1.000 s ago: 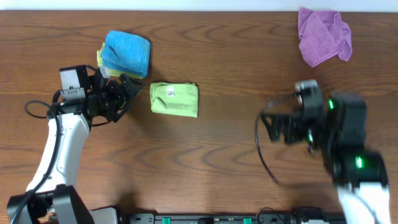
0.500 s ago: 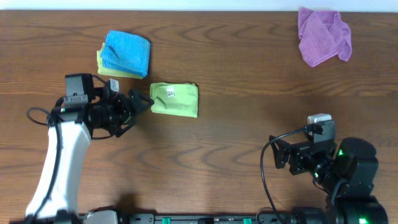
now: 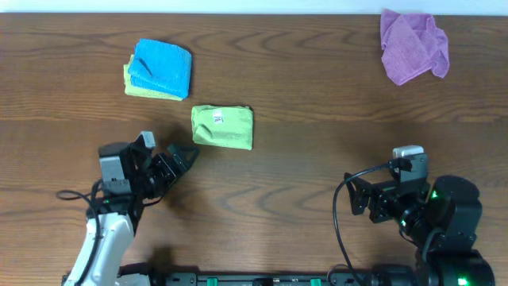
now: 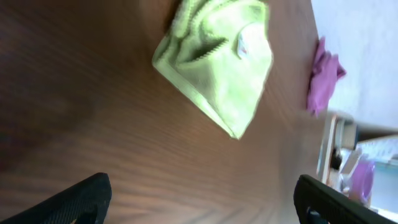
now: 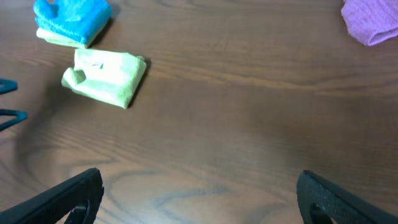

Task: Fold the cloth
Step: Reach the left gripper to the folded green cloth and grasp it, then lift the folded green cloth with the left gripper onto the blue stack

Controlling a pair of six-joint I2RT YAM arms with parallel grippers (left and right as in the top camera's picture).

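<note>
Next, the left gripper moves outward and to the right in the overhead view, lowering onto the green cloth's puckered end [image 3: 202, 124] [image 4: 189, 46], since a raised fold shows there.
A folded lime-green cloth [image 3: 222, 126] lies on the wooden table, also in the left wrist view [image 4: 219, 62] and the right wrist view [image 5: 106, 77]. A crumpled purple cloth [image 3: 412, 44] lies at the far right corner, also in the right wrist view [image 5: 370, 20]. My left gripper [image 3: 181, 156] is open and empty, just below and left of the green cloth, apart from it. My right gripper [image 3: 355, 199] is open and empty near the front right edge, far from every cloth.
A folded blue cloth [image 3: 162, 67] sits on a folded yellow-green one [image 3: 132, 84] at the back left, also in the right wrist view [image 5: 73, 16]. Bare wood lies between the two arms.
My left arm has pulled back toward the front edge, its gripper moving down close to the green cloth. My right arm withdrew to the front right a second ago and has since stayed still.
</note>
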